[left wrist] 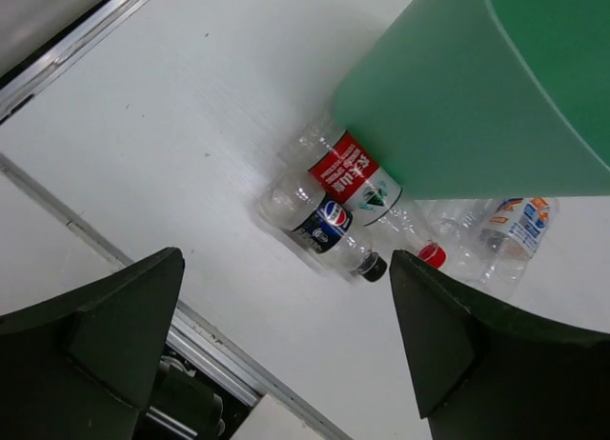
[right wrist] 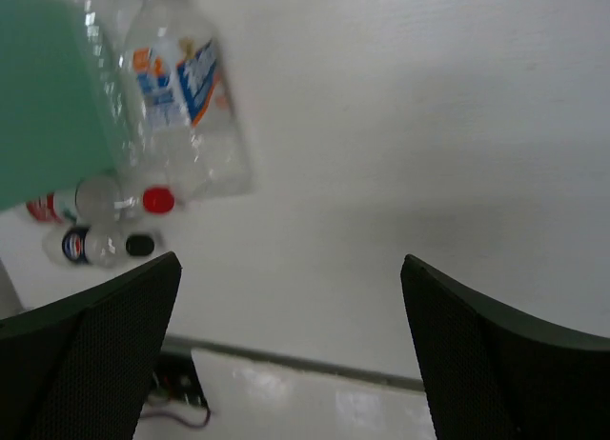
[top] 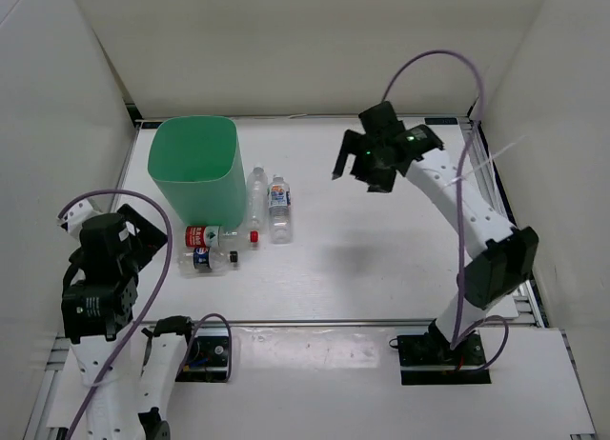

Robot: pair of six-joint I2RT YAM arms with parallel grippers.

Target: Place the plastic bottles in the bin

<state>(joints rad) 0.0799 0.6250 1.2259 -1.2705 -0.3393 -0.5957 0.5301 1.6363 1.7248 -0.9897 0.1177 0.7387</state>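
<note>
The blue-white-label bottle's label lies below my right gripper on the left in the top view, beside open tabletop, so next I will lower the gripper onto it.
The mint-green bin (top: 195,169) stands upright at the back left. Four plastic bottles lie on the table against its near and right sides: a red-label bottle (top: 205,235), a dark-blue-label bottle (top: 205,259), an unlabeled bottle (top: 255,197) and a blue-white-label bottle (top: 278,207). My left gripper (top: 143,238) hovers open left of the near pair. Its wrist view shows the red-label bottle (left wrist: 355,170) and the dark-blue-label bottle (left wrist: 324,221) ahead of the left gripper (left wrist: 286,259). My right gripper (top: 360,173) hangs open high over the table, right of the blue-white-label bottle (right wrist: 181,107), holding nothing.
White walls enclose the table on three sides. A metal rail (top: 334,323) runs along the near edge in front of both arm bases. Purple cables loop from each arm.
</note>
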